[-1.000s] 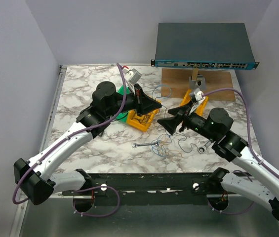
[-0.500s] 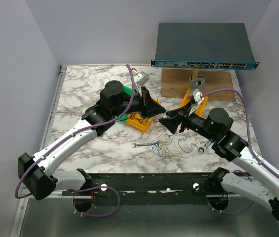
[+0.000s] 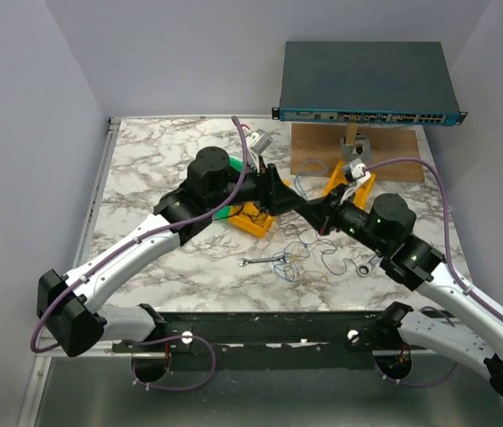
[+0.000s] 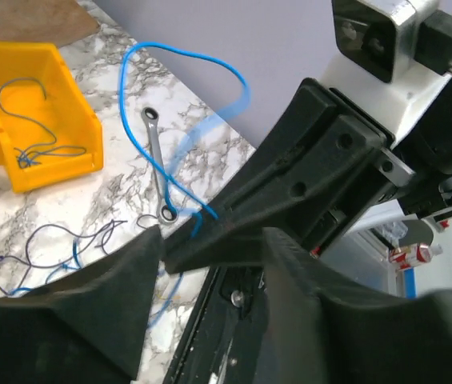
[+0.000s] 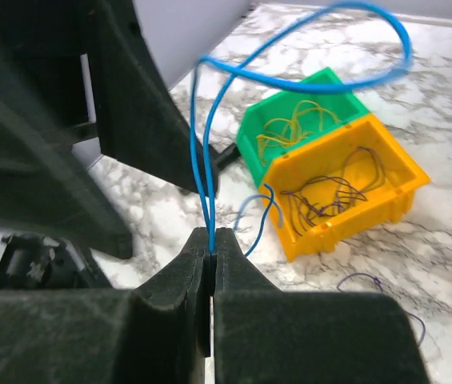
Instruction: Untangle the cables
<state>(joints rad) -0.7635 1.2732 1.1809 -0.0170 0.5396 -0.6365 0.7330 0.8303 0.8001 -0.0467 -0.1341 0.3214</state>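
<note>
The right gripper leaves the left gripper next, goes outward over the yellow bin behind it, tips down and lowers inside, since that bin already holds blue cable.
My right gripper (image 5: 212,238) is shut on a thin blue cable (image 5: 290,74), which loops up and away from the pinch. My left gripper (image 4: 214,240) is open, and its two fingers straddle the tip of the right gripper without holding anything. From above, both grippers (image 3: 288,197) (image 3: 310,211) meet tip to tip over the table's middle, with the blue cable (image 3: 299,184) arching just behind them. More cables (image 3: 309,252), blue and dark, lie tangled on the marble in front of them. The same loose cables (image 4: 50,250) show in the left wrist view.
A yellow bin (image 3: 255,222) of dark wires and a green bin (image 5: 306,120) of yellow wires sit under the left arm. Another yellow bin (image 3: 344,178) stands behind the right gripper. Two wrenches (image 3: 264,261) (image 3: 369,264) lie near the cables. A network switch (image 3: 367,84) rests on a wooden block (image 3: 322,147) at the back.
The left arm swung right up to the right gripper, then opened and let go of the blue cable. The right gripper closed on that cable.
</note>
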